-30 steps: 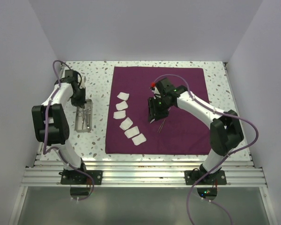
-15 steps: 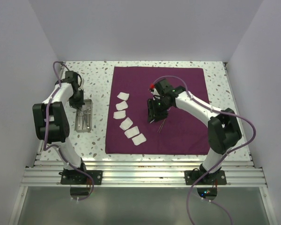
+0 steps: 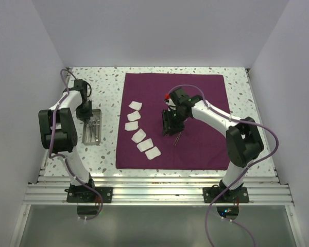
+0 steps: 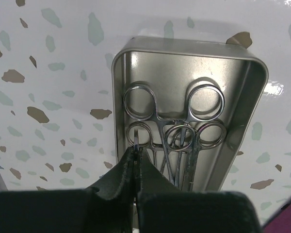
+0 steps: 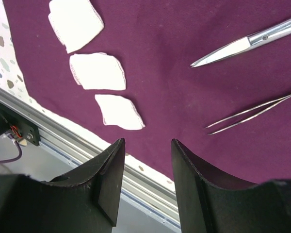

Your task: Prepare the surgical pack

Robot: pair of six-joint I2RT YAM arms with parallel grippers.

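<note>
The scissors lie at an angle to my right gripper's fingers, so it turns and lowers toward the right in the wrist view onto the scissors' screw joint [image 5: 265, 37] next.
The maroon cloth [image 3: 195, 149] lies flat with several white gauze squares [image 3: 139, 135] in a row on its left part. The small metal tray [image 3: 92, 127] stands left of the cloth, with several steel forceps [image 4: 157, 116] lying in it. My left gripper [image 4: 135, 148] is over the tray's far end, shut on the thin ring handle of the left forceps. My right gripper [image 5: 148, 145] hangs open above the cloth [image 5: 174, 58], nothing between its fingers. Steel scissors [image 5: 247, 44] and thin tweezers [image 5: 252, 114] lie on the cloth beside it, with gauze [image 5: 98, 71] to the other side.
The speckled tabletop [image 3: 105, 82] surrounds the cloth. Walls close in on the left, right and back. A metal rail [image 3: 159, 188] runs along the near edge by both arm bases.
The left arm has dropped slightly over the tray. The right arm has shifted a little to the left. Both grippers keep the same opening.
</note>
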